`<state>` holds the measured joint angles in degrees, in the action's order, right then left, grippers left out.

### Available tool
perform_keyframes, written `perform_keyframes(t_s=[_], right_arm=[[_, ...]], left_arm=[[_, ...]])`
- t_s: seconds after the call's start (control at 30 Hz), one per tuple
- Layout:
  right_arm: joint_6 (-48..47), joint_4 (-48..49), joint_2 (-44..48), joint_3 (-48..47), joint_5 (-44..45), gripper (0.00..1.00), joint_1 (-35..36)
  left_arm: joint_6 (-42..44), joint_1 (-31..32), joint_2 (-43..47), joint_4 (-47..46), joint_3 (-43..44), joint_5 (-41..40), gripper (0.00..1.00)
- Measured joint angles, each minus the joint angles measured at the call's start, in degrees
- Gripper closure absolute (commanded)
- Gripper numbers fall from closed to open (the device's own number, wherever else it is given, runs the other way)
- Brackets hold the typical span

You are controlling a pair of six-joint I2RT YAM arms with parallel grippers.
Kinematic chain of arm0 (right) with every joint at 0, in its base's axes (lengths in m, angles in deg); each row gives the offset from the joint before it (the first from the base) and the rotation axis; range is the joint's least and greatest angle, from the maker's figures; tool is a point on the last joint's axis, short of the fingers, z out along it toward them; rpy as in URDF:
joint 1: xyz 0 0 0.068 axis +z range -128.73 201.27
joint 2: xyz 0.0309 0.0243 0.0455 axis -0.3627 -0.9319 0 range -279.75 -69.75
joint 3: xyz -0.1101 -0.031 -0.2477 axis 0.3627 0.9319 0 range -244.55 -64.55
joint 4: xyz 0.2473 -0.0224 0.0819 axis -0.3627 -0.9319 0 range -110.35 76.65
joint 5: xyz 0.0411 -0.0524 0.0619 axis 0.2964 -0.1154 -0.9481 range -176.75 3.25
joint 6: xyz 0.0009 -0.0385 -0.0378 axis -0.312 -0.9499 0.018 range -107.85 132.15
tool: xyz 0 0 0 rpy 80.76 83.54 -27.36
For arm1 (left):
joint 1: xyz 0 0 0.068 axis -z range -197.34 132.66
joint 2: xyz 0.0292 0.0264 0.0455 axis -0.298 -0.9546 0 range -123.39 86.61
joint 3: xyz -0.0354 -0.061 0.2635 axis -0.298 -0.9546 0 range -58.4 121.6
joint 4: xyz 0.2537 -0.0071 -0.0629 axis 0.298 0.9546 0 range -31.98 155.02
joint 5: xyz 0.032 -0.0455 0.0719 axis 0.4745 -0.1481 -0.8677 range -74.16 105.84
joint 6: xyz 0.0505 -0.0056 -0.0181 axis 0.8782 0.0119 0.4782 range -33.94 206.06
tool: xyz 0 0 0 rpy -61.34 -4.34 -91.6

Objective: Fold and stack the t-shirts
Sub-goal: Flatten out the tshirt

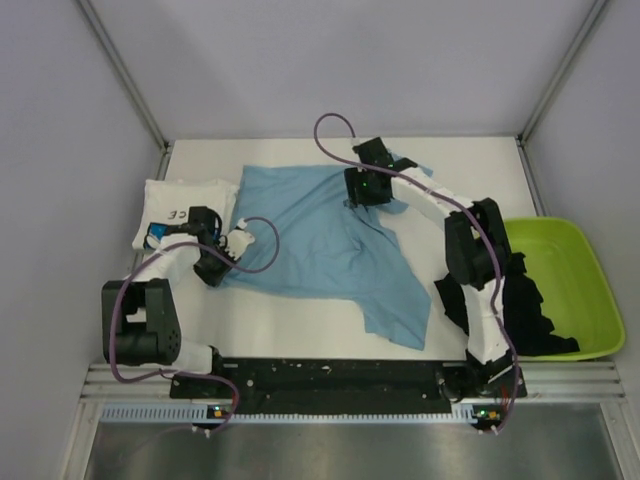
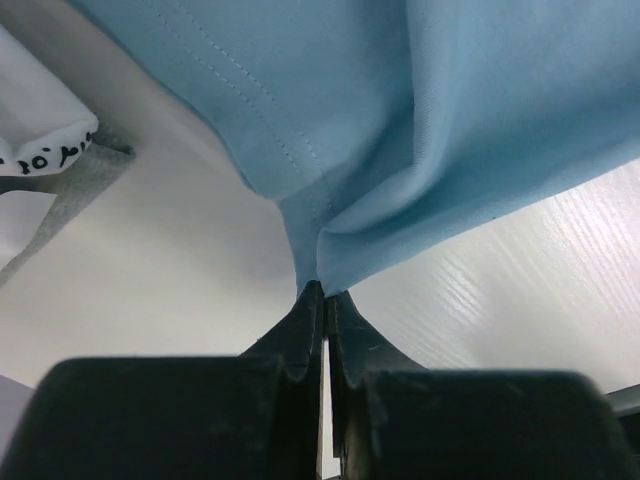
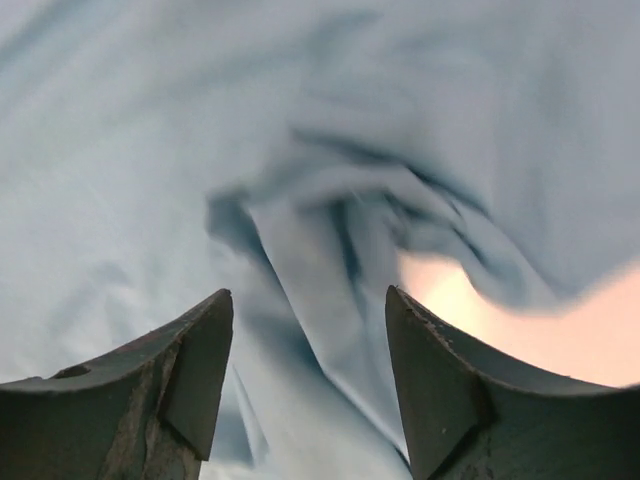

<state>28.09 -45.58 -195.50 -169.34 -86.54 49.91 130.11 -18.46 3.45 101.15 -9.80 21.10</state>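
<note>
The robot's right gripper should next swing back from the far part of the light blue t-shirt and go down onto its edge [image 1: 425, 304] beside the black t-shirt, because the left gripper holds the opposite edge.
The light blue t-shirt [image 1: 320, 245] lies spread and rumpled on the white table, plain side up. My left gripper [image 1: 240, 243] is shut on its left edge; in the left wrist view the jaws pinch a blue fold [image 2: 325, 262] at their tips [image 2: 326, 292]. My right gripper [image 1: 368, 203] hovers over the shirt's far part with jaws open and empty; its view shows bunched blue cloth [image 3: 320, 240] between the fingers [image 3: 205, 345]. The folded white t-shirt [image 1: 180, 205] lies at the far left, also in the left wrist view [image 2: 35, 150]. The black t-shirt [image 1: 520, 310] hangs over the bin's left edge.
The lime-green bin [image 1: 575, 275] stands at the right edge of the table. Grey walls enclose the table [image 1: 470, 170] at back and sides. The arm bases sit on a black rail [image 1: 330, 375] at the near edge.
</note>
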Motion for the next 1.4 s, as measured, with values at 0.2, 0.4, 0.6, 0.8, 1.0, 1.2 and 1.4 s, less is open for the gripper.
perform_keyframes(t_s=[0.2, 0.4, 0.6, 0.8, 1.0, 1.2, 1.4], right_arm=[[-0.2, -4.2, 24.4, 19.9, 11.1, 0.34, -1.5], [9.9, -8.9, 46.1, 40.9, 13.2, 0.32, -1.7], [21.0, -16.2, 48.0, 59.8, 9.2, 0.32, 0.1], [28.2, -13.0, 49.9, 67.6, 4.9, 0.33, 3.2], [30.1, -12.0, 51.4, 69.2, 6.1, 0.8, 3.2], [30.6, -8.2, 54.7, 70.6, 4.3, 1.0, 3.1], [28.3, -7.1, 68.8, 66.2, 6.2, 1.0, -1.8]], left_arm=[[0.3, -0.2, 3.0, 1.0, 0.1, 2.2, 1.0], [0.9, -0.2, 4.8, 1.6, 0.1, 2.9, 1.0], [0.9, -0.2, 5.0, 2.0, 0.1, 3.4, 1.0], [0.9, -0.2, 5.4, 2.1, 0.1, 4.2, 1.0], [0.8, -0.2, 5.4, 2.6, 0.1, 4.3, 1.0], [-0.1, -0.2, 5.5, 3.8, 0.5, 4.4, 1.0], [-1.2, -0.2, 6.6, 7.2, 6.4, 4.4, 1.0]])
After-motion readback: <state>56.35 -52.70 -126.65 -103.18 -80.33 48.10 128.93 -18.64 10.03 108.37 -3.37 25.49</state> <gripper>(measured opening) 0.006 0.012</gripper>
